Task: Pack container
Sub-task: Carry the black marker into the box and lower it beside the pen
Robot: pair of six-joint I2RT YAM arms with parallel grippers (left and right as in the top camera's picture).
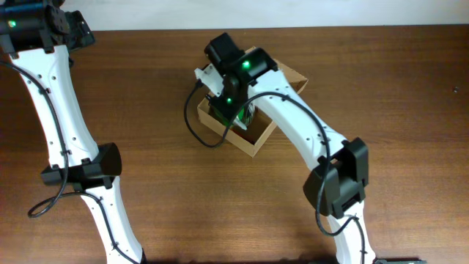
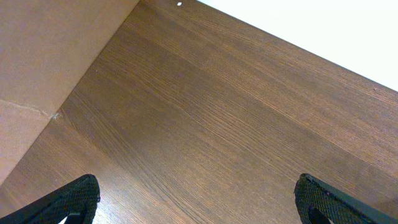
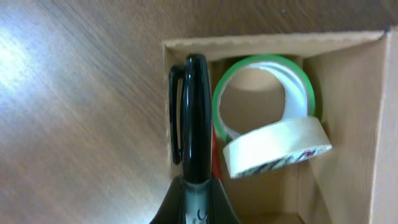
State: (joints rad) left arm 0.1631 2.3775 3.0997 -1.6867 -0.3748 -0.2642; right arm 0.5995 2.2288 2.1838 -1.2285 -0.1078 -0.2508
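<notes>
My right gripper is above the narrow part of the container beside the green tape roll. It should next lower the black marker (image 3: pixel 194 118), already parallel to the side, into that part and let go.
The container (image 1: pixel 258 139) is an open brown cardboard box at the table's middle, its flap lid (image 1: pixel 292 76) folded back to the right. In the right wrist view the container (image 3: pixel 348 93) holds a green tape roll (image 3: pixel 261 65) and a cream tape roll (image 3: pixel 277 146). My right gripper (image 1: pixel 229 103) hovers over the box's left wall, shut on a black marker pen (image 3: pixel 194 118) with a cap clip; the pen points along that wall. My left gripper (image 2: pixel 199 199) is open and empty over bare wood at the far left.
A brown cardboard surface (image 2: pixel 43 68) fills the left of the left wrist view. The table's far edge (image 1: pixel 293 28) runs along the top. A black cable (image 1: pixel 194 121) loops left of the box.
</notes>
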